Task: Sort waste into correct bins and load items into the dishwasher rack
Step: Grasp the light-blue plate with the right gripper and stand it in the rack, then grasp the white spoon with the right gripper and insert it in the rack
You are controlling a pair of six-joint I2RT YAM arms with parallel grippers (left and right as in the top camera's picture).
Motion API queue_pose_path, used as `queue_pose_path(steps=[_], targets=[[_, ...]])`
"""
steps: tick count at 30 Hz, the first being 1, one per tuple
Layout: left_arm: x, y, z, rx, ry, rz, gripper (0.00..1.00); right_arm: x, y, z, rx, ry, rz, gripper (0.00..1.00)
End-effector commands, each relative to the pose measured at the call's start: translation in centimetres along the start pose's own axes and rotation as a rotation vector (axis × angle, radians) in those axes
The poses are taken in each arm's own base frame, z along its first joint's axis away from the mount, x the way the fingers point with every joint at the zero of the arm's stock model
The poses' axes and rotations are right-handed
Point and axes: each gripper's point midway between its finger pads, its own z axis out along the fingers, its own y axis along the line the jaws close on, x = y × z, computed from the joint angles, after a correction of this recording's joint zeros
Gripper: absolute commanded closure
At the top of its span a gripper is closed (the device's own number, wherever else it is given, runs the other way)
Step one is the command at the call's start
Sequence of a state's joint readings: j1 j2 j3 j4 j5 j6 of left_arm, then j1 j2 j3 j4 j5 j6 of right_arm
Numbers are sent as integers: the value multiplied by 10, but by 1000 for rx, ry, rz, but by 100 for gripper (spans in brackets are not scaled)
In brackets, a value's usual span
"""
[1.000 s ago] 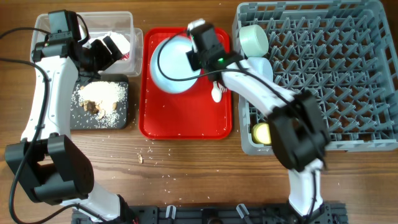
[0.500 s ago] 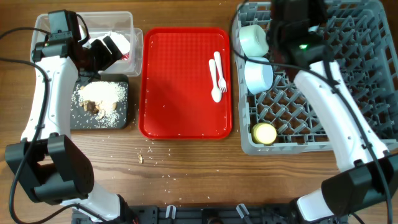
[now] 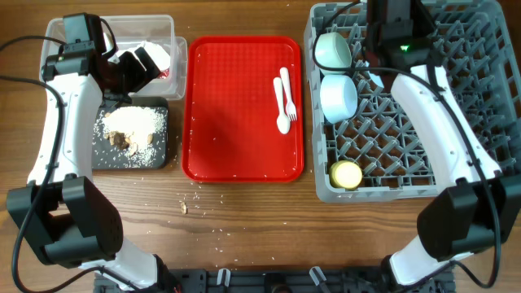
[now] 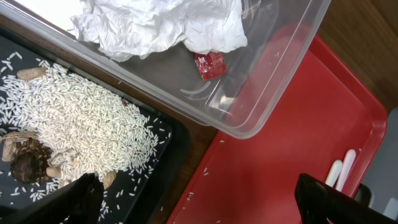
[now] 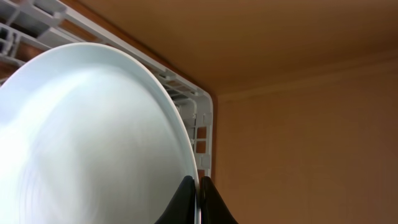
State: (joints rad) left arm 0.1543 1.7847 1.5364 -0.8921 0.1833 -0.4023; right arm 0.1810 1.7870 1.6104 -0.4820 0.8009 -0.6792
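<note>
The plate (image 5: 93, 137), still on edge above the rack's far side, needs lowering toward the pale blue bowls by my right gripper next, then its rim will be released.
My right gripper (image 5: 198, 200) is shut on the rim of the pale blue plate (image 5: 93, 137), held on edge above the far side of the grey dishwasher rack (image 3: 456, 122). Two pale blue bowls (image 3: 332, 50) (image 3: 339, 96) and the yellow cup (image 3: 346, 174) sit in the rack's left side. The white fork (image 3: 286, 88) and spoon (image 3: 282, 122) lie on the red tray (image 3: 236, 122). My left gripper (image 3: 138, 63) is open and empty above the clear tub (image 4: 273, 93), which holds the napkin (image 4: 155, 25) and red piece (image 4: 209, 64). Rice scraps (image 4: 81, 124) lie in the black tray (image 3: 159, 155).
Loose crumbs (image 3: 186, 207) are scattered on the wooden table in front of the red tray. The rack's right half holds only upright pegs.
My right arm lifted the plate off the red tray and carried it right to the back of the rack. The fork and spoon now show. The left arm has not moved.
</note>
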Motion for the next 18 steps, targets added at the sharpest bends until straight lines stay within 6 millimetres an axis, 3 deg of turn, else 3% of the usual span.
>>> queue_pose_path(steps=[1,8,13,14,16,18], targets=[[-8,-5,-13,19,-37,3,0,-2,15,14,-57,-21,0,96],[-8,-5,-13,19,-37,3,0,-8,51,33,-142,-37,-10,96],[-8,-5,-13,19,-37,3,0,-13,64,34,-196,-59,36,95],[-8,-5,-13,19,-37,3,0,-16,69,33,-227,-77,50,90],[-8,-5,-13,19,-37,3,0,-19,77,30,-277,-98,57,51],[-8,-5,-13,19,-37,3,0,-17,72,30,-256,-83,90,23]])
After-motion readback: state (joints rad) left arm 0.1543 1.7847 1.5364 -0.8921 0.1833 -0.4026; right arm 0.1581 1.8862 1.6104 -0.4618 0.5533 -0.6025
